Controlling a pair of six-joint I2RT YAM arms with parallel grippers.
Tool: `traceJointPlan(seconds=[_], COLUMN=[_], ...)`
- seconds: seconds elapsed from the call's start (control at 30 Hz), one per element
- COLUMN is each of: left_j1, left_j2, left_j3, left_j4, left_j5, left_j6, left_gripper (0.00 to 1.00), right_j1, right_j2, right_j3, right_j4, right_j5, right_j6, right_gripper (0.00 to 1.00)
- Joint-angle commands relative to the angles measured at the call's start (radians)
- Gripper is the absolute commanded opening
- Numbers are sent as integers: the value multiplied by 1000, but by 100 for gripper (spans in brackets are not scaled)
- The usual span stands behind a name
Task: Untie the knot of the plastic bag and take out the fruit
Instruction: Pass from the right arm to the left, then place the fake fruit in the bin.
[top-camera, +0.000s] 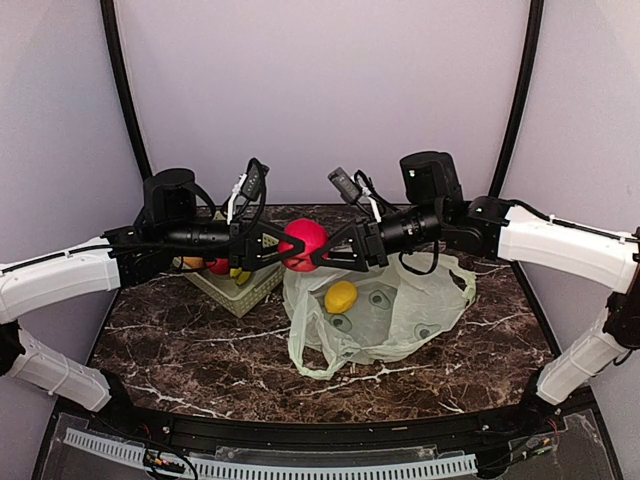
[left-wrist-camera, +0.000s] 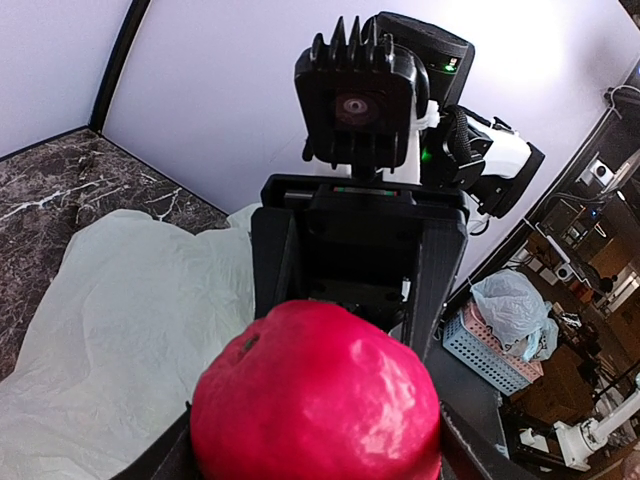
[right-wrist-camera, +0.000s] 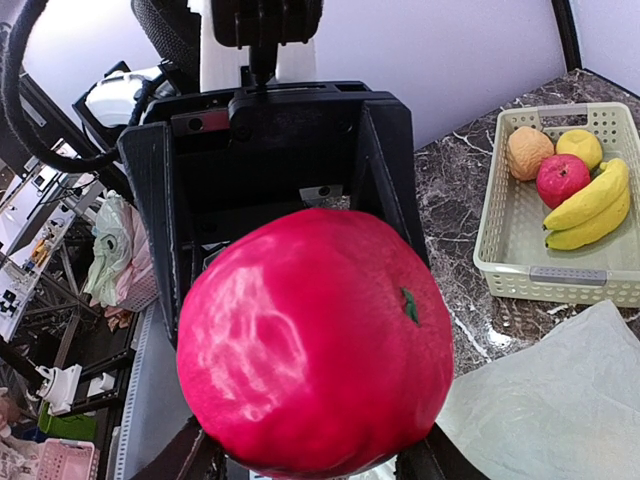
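My left gripper next swings left in the top view to the basket (top-camera: 216, 281) below, already holding fruit, then tilts down and releases the apple.
A big red apple (top-camera: 303, 243) hangs in mid-air between my two grippers, above the table's middle. My left gripper (top-camera: 281, 247) closes on it from the left and my right gripper (top-camera: 325, 246) from the right; both pairs of jaws touch its sides. The apple fills the left wrist view (left-wrist-camera: 315, 400) and the right wrist view (right-wrist-camera: 315, 340). The pale green plastic bag (top-camera: 400, 310) lies flat and open below, with a yellow fruit (top-camera: 340, 296) on it. No knot shows.
A pale green perforated basket (top-camera: 250, 292) stands left of the bag. In the right wrist view the basket (right-wrist-camera: 545, 275) holds an orange fruit (right-wrist-camera: 528, 152), a yellow-green one (right-wrist-camera: 580, 147), a small red apple (right-wrist-camera: 562, 178) and bananas (right-wrist-camera: 590, 205).
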Motion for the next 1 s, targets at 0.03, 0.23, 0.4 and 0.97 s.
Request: traceJointPlan(seconds=[0.03, 0.23, 0.4, 0.97], left_j1=[-1, 1, 40, 399], left_j2=[-14, -42, -58, 12], left_j3=[3, 16, 39, -9], left_j4=[32, -102, -239, -569], left_j5=[18, -112, -227, -585], left_j6=[-7, 47, 96, 124], left_gripper=[51, 47, 46, 47], right_j1=[-6, -8, -19, -63], right_j2=[-9, -46, -92, -165], right_j3=[3, -19, -51, -125], right_j4=[13, 14, 14, 56], right_j5=[0, 35, 107, 187], right_j6=[-10, -17, -15, 23], right_gripper=[50, 85, 97, 99])
